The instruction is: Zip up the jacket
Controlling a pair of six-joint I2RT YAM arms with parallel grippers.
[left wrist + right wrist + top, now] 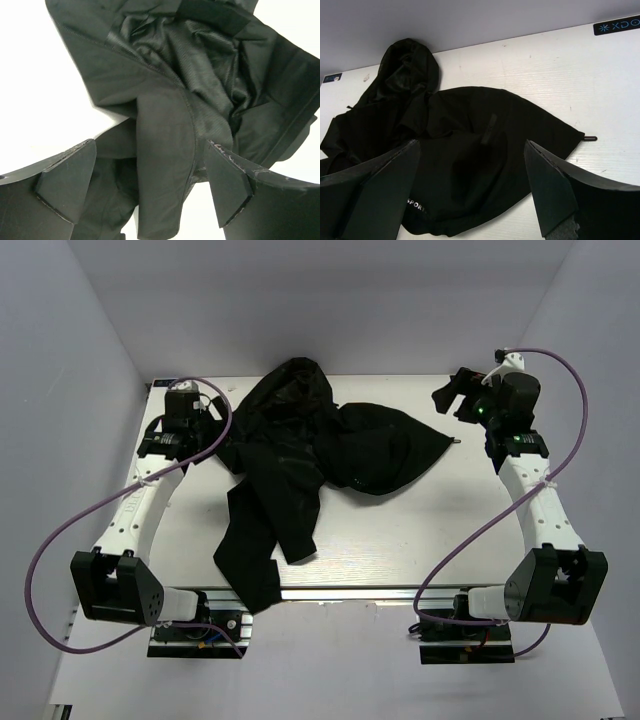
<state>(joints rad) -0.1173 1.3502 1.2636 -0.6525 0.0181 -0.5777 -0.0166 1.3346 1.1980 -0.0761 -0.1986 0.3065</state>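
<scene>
The robot's left hand has to go down to reach the jacket's seamed edge [277,440] [187,103] beside the shiny lining.
The black jacket [310,455] lies crumpled in a heap on the white table [430,540], one sleeve hanging over the near edge. My left gripper [215,415] hovers open at the jacket's left side; in the left wrist view a fold of the jacket [165,165] with a seam lies below and between its spread fingers [227,182], not gripped. At the far right my right gripper [450,400] stands open above the table, apart from the jacket. The right wrist view shows the jacket [470,145] with small white lettering [417,206] and a cord end [590,138]. The zipper is not clearly visible.
White walls enclose the table on the left, back and right. Purple cables [60,540] loop from both arms. A dark label [617,25] marks the table's far edge in the right wrist view. Bare tabletop [420,520] lies right of the jacket.
</scene>
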